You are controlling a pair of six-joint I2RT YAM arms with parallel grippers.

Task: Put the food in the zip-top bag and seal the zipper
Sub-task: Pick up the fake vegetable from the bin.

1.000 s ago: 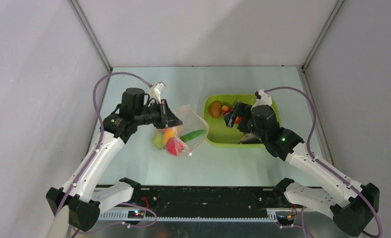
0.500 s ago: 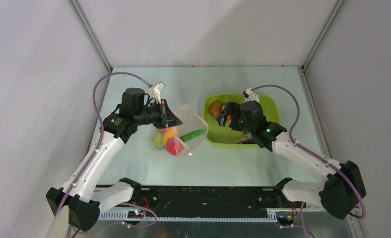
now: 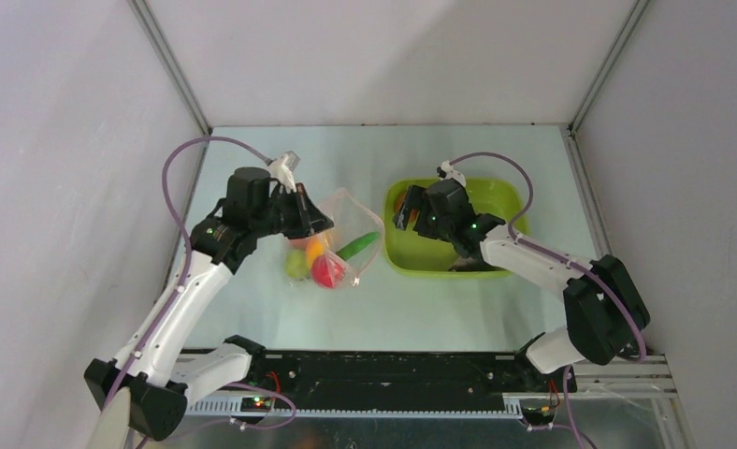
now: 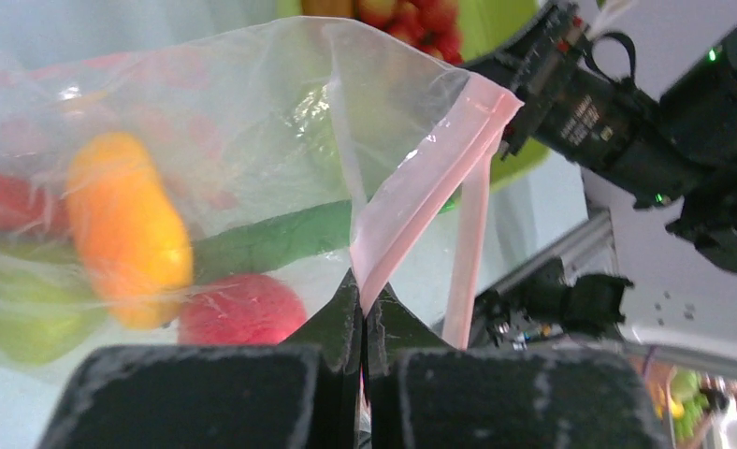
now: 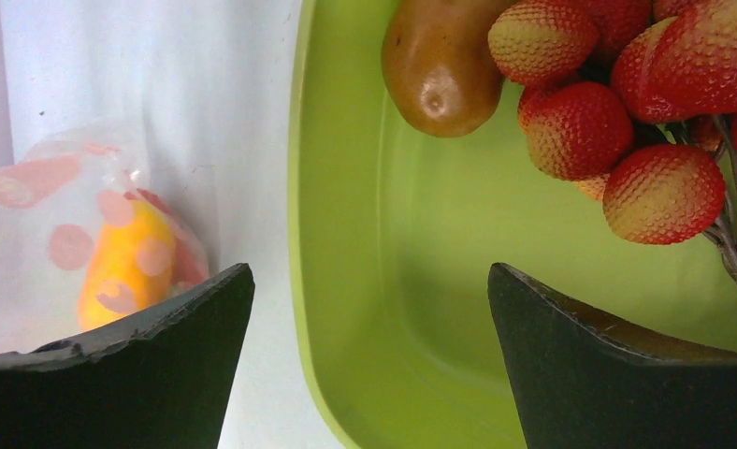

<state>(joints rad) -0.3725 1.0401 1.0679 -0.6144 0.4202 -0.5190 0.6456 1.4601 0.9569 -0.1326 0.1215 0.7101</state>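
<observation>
The robot's right gripper will next move outward and down to close on the sides of the brown potato, because the potato is in the tub, below and outward of the open fingers.
The clear zip-top bag (image 3: 344, 245) hangs from my left gripper (image 3: 314, 217), which is shut on the pinkish zipper (image 4: 411, 192) at the mouth's corner (image 4: 365, 292). Inside lie a red tomato (image 4: 241, 309), an orange piece (image 4: 126, 229), a long green pod (image 4: 271, 238) and a lime (image 3: 296, 265). My right gripper (image 5: 369, 309) stands open and empty over the left rim of the green tub (image 5: 393, 234), one finger over the table, the other over the tub. A brown potato (image 5: 438, 61) and a lychee cluster (image 5: 627, 112) lie in the tub beyond the fingers.
The lime-green tub (image 3: 496, 201) sits right of centre on the table; a dark piece (image 3: 468, 265) lies at its near edge. Grey walls close in the left, right and back. The bag's mouth faces the tub, a narrow strip of table between them.
My right arm has swung left across the tub, from its middle to its left rim, still open. The left gripper with the bag has shifted slightly left and back.
</observation>
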